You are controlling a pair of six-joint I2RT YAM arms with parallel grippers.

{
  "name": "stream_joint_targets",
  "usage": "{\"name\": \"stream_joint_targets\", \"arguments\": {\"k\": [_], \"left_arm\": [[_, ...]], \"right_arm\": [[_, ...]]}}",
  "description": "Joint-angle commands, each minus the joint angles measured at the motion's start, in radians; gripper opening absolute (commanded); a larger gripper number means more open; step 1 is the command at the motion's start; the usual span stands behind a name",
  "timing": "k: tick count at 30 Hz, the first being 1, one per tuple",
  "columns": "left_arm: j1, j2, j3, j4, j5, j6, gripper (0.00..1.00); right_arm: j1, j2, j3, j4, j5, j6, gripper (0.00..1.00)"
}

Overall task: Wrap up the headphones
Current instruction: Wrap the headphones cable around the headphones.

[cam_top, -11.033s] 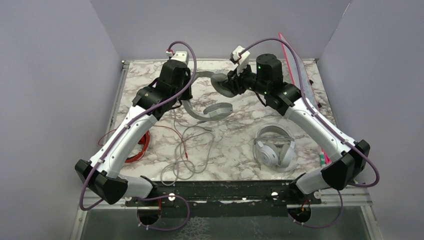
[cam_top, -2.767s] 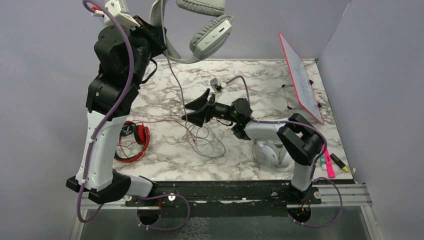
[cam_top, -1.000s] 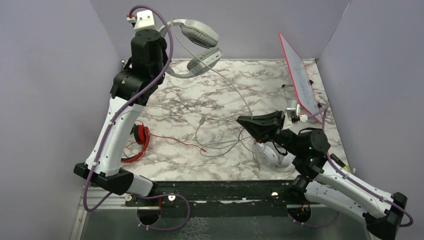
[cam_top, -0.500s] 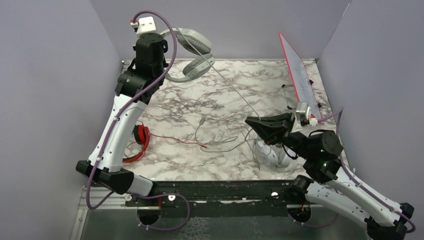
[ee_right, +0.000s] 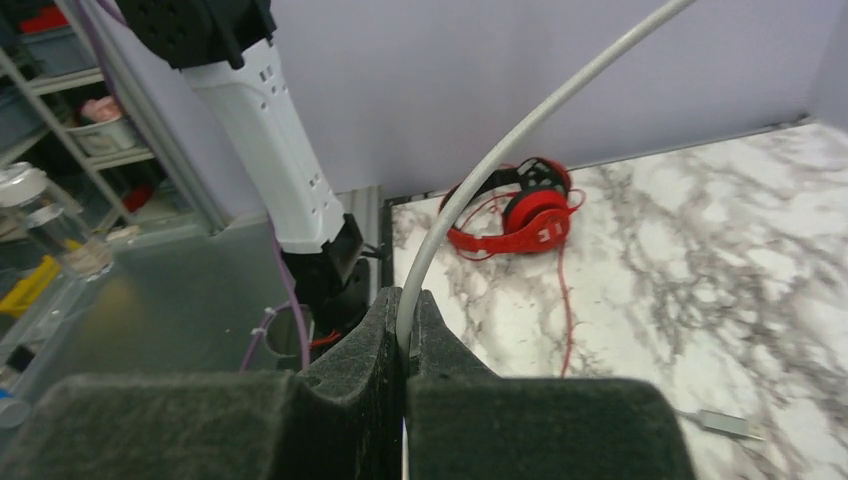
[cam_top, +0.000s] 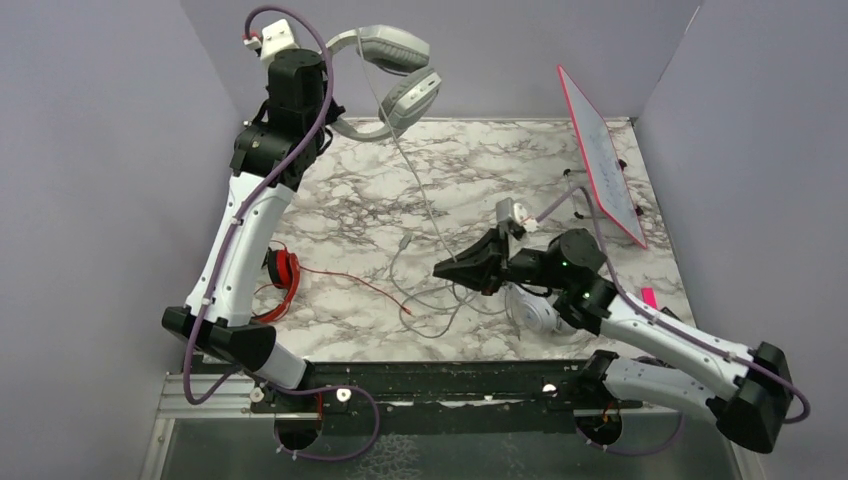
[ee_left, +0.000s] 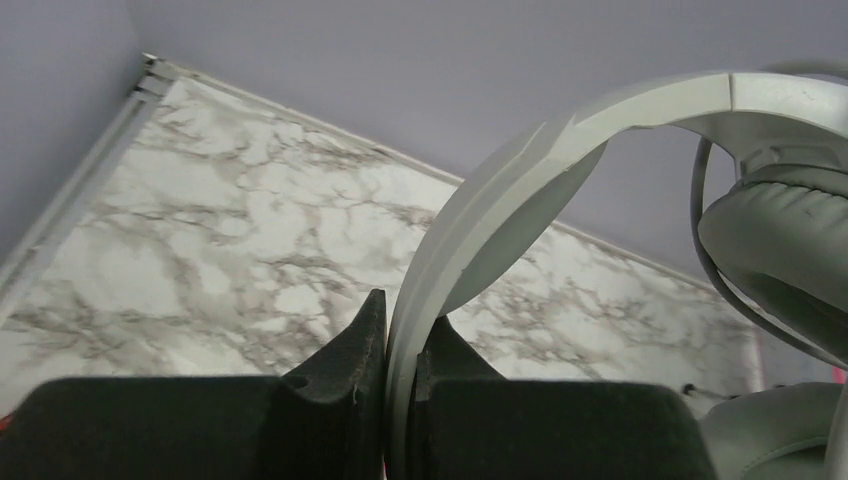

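The cable still hangs unwound. My right gripper needs to move outward over the bare marble at the back next, carry the cable beside the ear cups and let it go.
The light grey headphones (cam_top: 395,75) hang high over the table's back left, and my left gripper (cam_top: 330,105) is shut on their headband (ee_left: 500,200). An ear cup (ee_left: 780,230) shows at the right of the left wrist view. Their thin grey cable (cam_top: 420,200) runs down to my right gripper (cam_top: 445,270), low over the table's middle. That gripper (ee_right: 405,305) is shut on the cable (ee_right: 500,150). White-silver headphones (cam_top: 540,312) lie partly hidden under my right arm. Red-and-black headphones (cam_top: 282,275) lie at the left (ee_right: 520,210).
Loose grey cable loops (cam_top: 440,300) and a thin red cable (cam_top: 350,280) lie on the marble table (cam_top: 330,210). A red-framed board (cam_top: 600,150) leans at the back right. A pink marker (cam_top: 648,297) lies near the right edge. Walls close in on three sides.
My right gripper has swung left and lower toward the table's middle, drawing the grey cable with it. My left arm has lifted and turned the grey headphones slightly.
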Motion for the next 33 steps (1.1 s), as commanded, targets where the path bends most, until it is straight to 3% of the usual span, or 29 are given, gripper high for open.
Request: {"name": "stream_joint_targets", "arguments": {"k": [1,4,7,13,17,19,22,26,29,33], "left_arm": [[0.009,0.015,0.126,0.086,0.261,-0.214,0.0],[0.011,0.026,0.174,0.091,0.408,-0.23,0.0],[0.011,-0.003,0.187,0.094,0.495,-0.198,0.0],[0.013,-0.077,0.166,0.081,0.736,-0.075,0.0],[0.013,-0.13,0.059,0.138,1.073,-0.002,0.0],[0.01,-0.17,-0.023,0.135,1.16,0.058,0.0],[0.006,-0.263,-0.145,0.089,1.194,0.183,0.0],[-0.057,-0.3,-0.206,-0.054,1.122,0.343,0.0],[-0.102,-0.304,-0.212,-0.157,0.981,0.449,0.0],[-0.129,-0.345,-0.244,-0.219,0.691,0.59,0.0]], "right_arm": [[0.011,0.175,-0.034,0.254,-0.149,0.094,0.01],[0.009,0.256,-0.082,0.362,-0.095,0.124,0.0],[-0.031,0.321,-0.099,0.363,0.015,0.133,0.0],[-0.287,0.546,-0.111,0.726,-0.279,0.423,0.01],[-0.385,0.734,0.008,0.838,-0.42,0.523,0.01],[-0.424,0.807,0.078,0.851,-0.457,0.576,0.03],[-0.463,0.871,0.207,0.718,-0.485,0.557,0.04],[-0.473,0.869,0.374,0.384,-0.492,0.395,0.05],[-0.476,0.829,0.495,0.064,-0.412,0.207,0.05],[-0.485,0.764,0.62,-0.248,-0.226,0.04,0.0]]}}
